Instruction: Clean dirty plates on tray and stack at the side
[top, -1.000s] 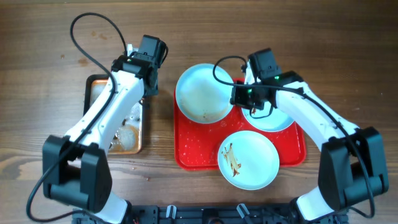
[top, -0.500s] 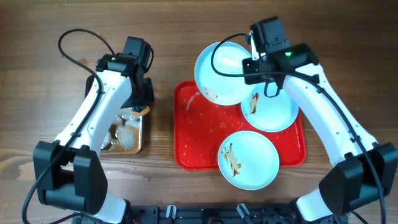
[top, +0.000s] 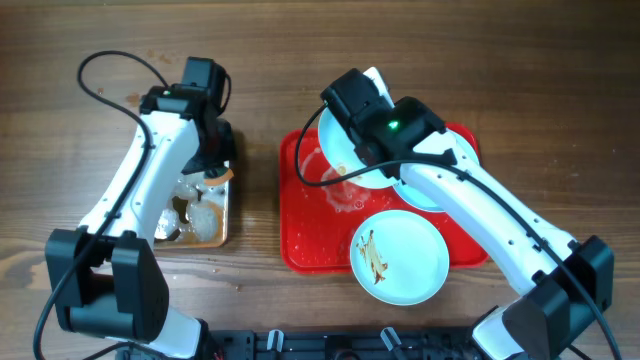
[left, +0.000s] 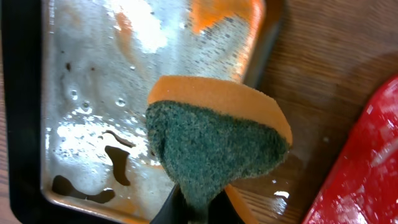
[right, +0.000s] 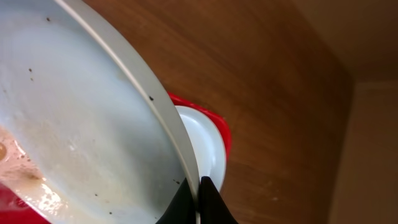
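My right gripper will carry the plate past the red tray (top: 310, 235), down and release it, as bare wooden table lies below, to its right in the overhead view.
My right gripper (right: 200, 193) is shut on the rim of a plate (right: 81, 124) with faint brown smears and holds it tilted up on edge over the back left of the red tray (top: 310, 235). In the overhead view this plate (top: 336, 148) shows beside the right wrist (top: 366, 150). A second plate (top: 400, 256) with a brown smear lies at the tray's front. A third plate (right: 202, 140) lies at the back right, mostly under the arm. My left gripper (left: 196, 208) is shut on an orange and green sponge (left: 217, 137) above the metal tray's corner.
The dark metal tray (top: 190, 215) with soapy water and foam lies left of the red tray; it also shows in the left wrist view (left: 93, 93). The red tray's edge (left: 367, 168) is close on the right there. Bare wooden table surrounds both trays.
My right arm has raised the held plate higher above the red tray and tipped it steeply. My left arm has shifted a little left with the sponge.
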